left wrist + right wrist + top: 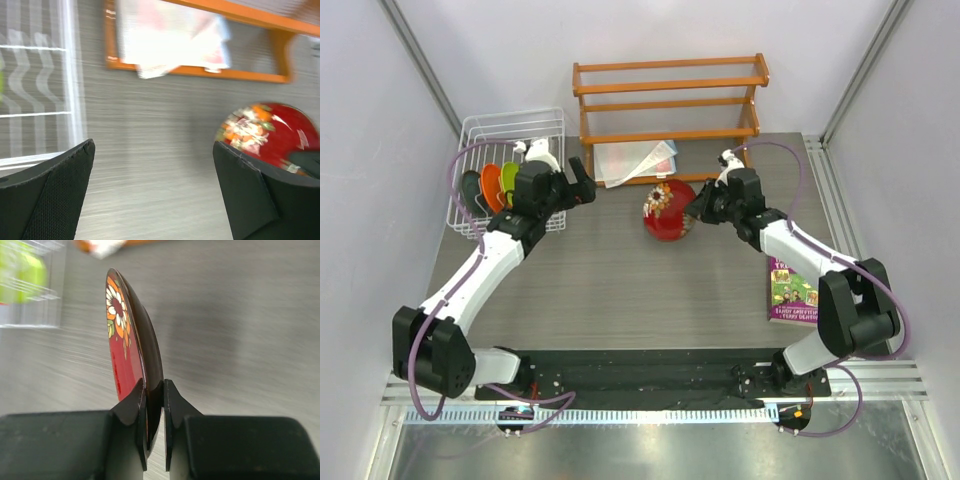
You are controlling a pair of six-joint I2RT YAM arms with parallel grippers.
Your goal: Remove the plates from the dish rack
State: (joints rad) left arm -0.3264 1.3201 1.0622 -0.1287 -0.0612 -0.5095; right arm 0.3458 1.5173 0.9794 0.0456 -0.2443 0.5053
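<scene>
The bare middle of the tabletop is clear. I will move my right gripper back and down next, tilt the red plate [668,210] flatter onto that spot and let go of it there.
The dark red floral plate [668,210] is held tilted in the air above the table's middle, with my right gripper [697,206] shut on its right rim. In the right wrist view the plate [131,340] is seen edge-on, pinched between the pads at the gripper [155,402]. My left gripper [582,186] hovers open between the white wire dish rack [470,130] and the red plate, holding nothing. Its wrist view shows the wide gap of the gripper [152,150], the red plate [272,132] to the right and the rack [70,75] to the left. Orange [492,185], lime green [510,176] and dark teal [472,190] plates stand in the rack.
An orange wooden three-tier shelf [668,100] stands at the back, with white sheets [635,160] lying under its lowest tier. A book [792,290] lies flat at the right, beside the right arm.
</scene>
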